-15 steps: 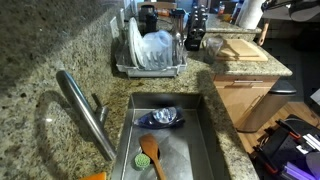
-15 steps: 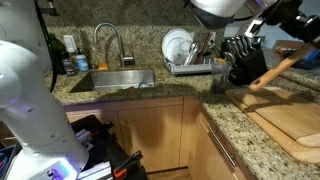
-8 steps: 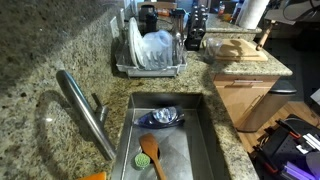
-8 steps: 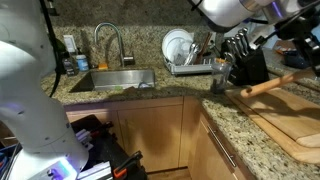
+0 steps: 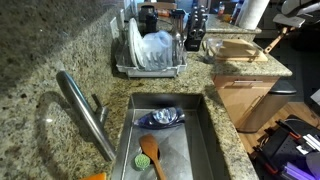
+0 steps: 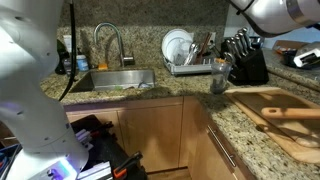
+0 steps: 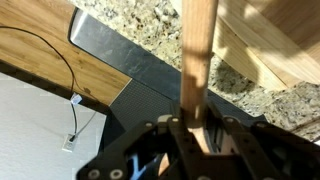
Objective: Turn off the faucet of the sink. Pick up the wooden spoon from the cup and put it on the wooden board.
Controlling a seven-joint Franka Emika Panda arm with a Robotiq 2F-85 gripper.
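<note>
My gripper turns, shifts over the wooden board and lowers toward its surface next. The counter's edge shows beneath the held spoon, the board (image 6: 285, 128) only beside it.
My gripper (image 7: 200, 135) is shut on the handle of the wooden spoon (image 7: 198, 60), which runs up between the jaws. In an exterior view the spoon (image 6: 290, 113) lies nearly level, low over the wooden board (image 6: 285, 128); the gripper is past that view's right edge. In an exterior view the gripper (image 5: 293, 24) holds the spoon (image 5: 272, 44) at the right edge of the board (image 5: 235, 48). The faucet (image 5: 85, 110) reaches over the sink (image 5: 205, 140); I see no water stream. Both also show far left in an exterior view, the faucet (image 6: 106, 40) above the sink (image 6: 115, 78).
A dish rack (image 5: 122, 57) with plates stands behind the sink. Another brown wooden spoon (image 5: 150, 155) and a blue item (image 5: 162, 117) lie in the basin. A knife block (image 6: 245, 60) and a cup (image 6: 220, 74) stand by the board. The counter edge and cabinet (image 7: 45, 55) are below.
The gripper has carried the spoon to the right and down. The spoon went from steeply tilted above the board to nearly level just over it.
</note>
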